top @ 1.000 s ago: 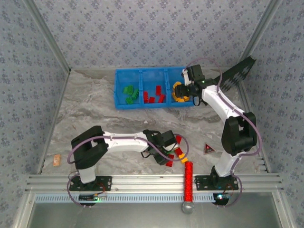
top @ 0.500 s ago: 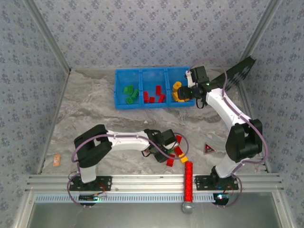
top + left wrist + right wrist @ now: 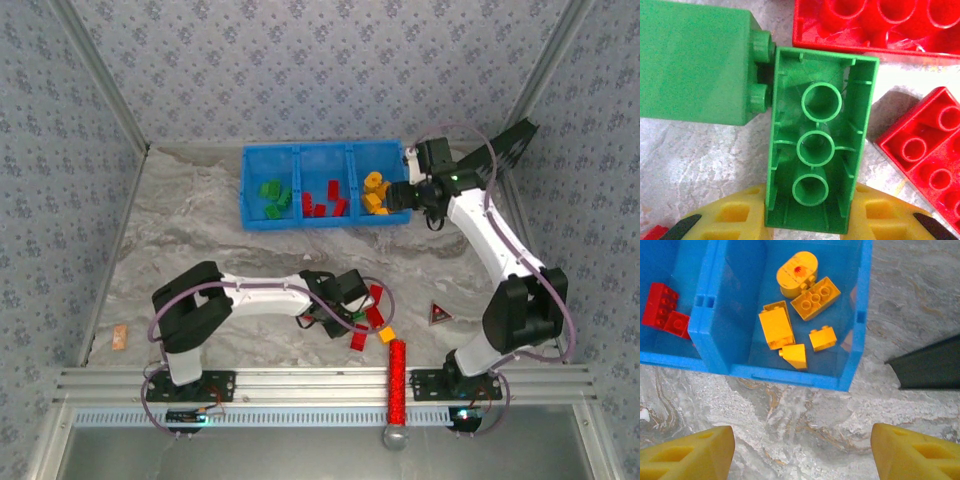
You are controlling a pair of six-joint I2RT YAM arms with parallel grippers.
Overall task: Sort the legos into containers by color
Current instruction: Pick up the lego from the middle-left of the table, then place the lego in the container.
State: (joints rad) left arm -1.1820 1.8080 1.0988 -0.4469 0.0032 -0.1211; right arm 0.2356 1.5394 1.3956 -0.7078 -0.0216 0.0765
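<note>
The bin section with the green legos is outward of my left gripper, so I should lift my left gripper and swing it outward to release the long green lego.
The blue three-compartment bin [image 3: 300, 223] stands at the back, with green bricks [image 3: 274, 198] in its left compartment, red bricks [image 3: 322, 200] in the middle and yellow-orange bricks [image 3: 374, 192] on the right. My left gripper [image 3: 352, 312] is low over a loose pile of red bricks [image 3: 375, 305] and a yellow-orange brick [image 3: 387, 335]. In the left wrist view its yellow fingers [image 3: 735, 217] press both sides of an upside-down green brick [image 3: 817, 145], beside a second green brick [image 3: 695, 62]. My right gripper [image 3: 402, 196] hovers open and empty by the bin's right end [image 3: 785, 374].
A long red glittery cylinder [image 3: 398, 385] lies at the front edge. A dark triangle [image 3: 439, 314] sits right of the pile, and a black dotted panel [image 3: 500, 150] leans at the back right. A small orange piece [image 3: 120, 338] lies far left. Patterned walls enclose the table.
My right gripper has drawn back to the right, from over the yellow compartment to the bin's right end. The left gripper has stayed at the pile, shifting only slightly.
</note>
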